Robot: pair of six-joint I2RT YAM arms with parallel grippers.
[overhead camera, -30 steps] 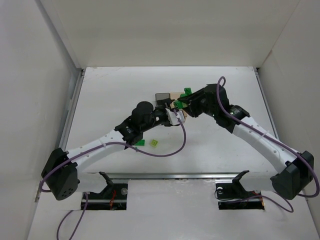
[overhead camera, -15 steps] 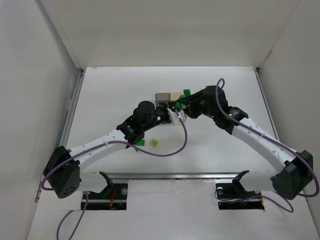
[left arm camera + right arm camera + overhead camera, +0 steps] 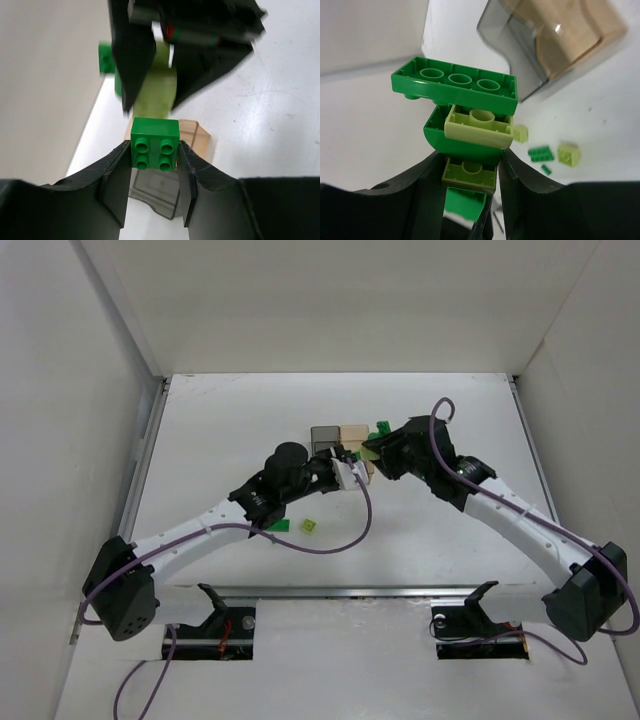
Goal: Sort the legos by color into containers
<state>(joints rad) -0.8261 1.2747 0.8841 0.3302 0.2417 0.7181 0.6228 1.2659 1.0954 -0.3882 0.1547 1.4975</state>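
Note:
The grey bin (image 3: 324,434) (image 3: 156,189) stands open below, so the left gripper will next tilt down, lower away from the right gripper over it and let go of the dark green lego.
My left gripper (image 3: 155,146) is shut on a dark green two-by-two lego brick (image 3: 155,142), held above the joined containers: the smoky grey bin (image 3: 156,189) and the pale orange-tan bin (image 3: 194,133). My right gripper (image 3: 470,161) is shut on a stack of joined legos: a lime brick (image 3: 470,173) between the fingers, a dark green curved piece, another lime brick (image 3: 480,125) and a dark green plate (image 3: 455,85) on top. In the top view the left gripper (image 3: 347,462) and the right gripper (image 3: 372,449) meet just in front of the grey bin (image 3: 324,434) and the tan bin (image 3: 352,432).
Loose legos lie on the table near the left forearm: a dark green piece (image 3: 283,525) and a lime brick (image 3: 309,526). The right wrist view shows them as two lime bricks (image 3: 568,154) (image 3: 520,133) and a green plate (image 3: 540,152). White walls enclose the table.
My right gripper has drawn a little to the right with its stack, away from the left gripper, uncovering more of the tan bin. The left gripper has hardly moved.

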